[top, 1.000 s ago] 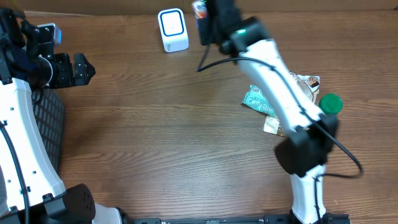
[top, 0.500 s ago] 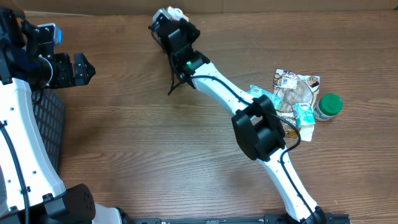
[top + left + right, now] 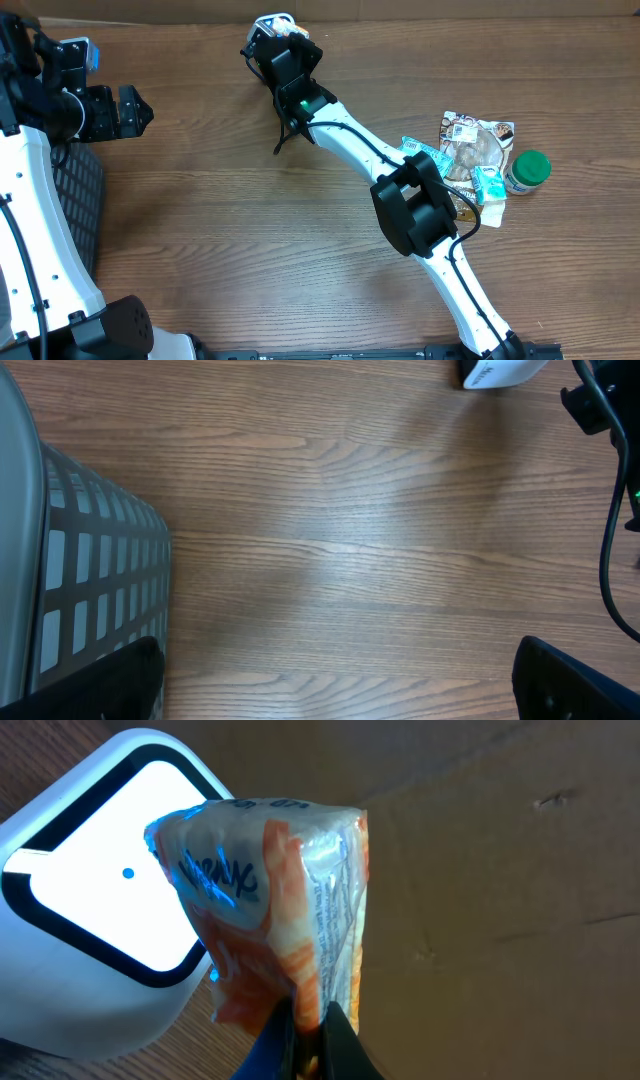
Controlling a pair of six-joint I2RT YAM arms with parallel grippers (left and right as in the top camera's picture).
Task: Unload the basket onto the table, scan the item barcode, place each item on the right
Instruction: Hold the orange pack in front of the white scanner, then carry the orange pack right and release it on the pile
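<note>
Next, my right gripper lifts, swings back and to its right in the overhead view over the pile, clear of the scanner, then lowers and releases.
My right gripper (image 3: 306,1032) is shut on an orange and white Kleenex tissue packet (image 3: 285,890), pinching its lower edge. The packet is held upright right in front of the white barcode scanner (image 3: 80,910), whose window glows white. In the overhead view the right gripper (image 3: 283,40) reaches to the back edge of the table and covers most of the scanner (image 3: 266,21); a bit of the packet shows there. My left gripper (image 3: 138,112) hangs open over the left side of the table, far from the scanner. Its fingers (image 3: 120,682) stand wide apart with bare wood between them.
A pile of packaged items (image 3: 470,150) and a green-lidded jar (image 3: 528,170) lie at the right. A dark mesh basket (image 3: 90,590) stands at the left edge beside the left arm. A brown cardboard wall (image 3: 500,870) rises behind the scanner.
The right arm has swung left along the back of the table and brought the packet in front of the scanner; over the last half second it barely shifted. The left arm is unchanged.
</note>
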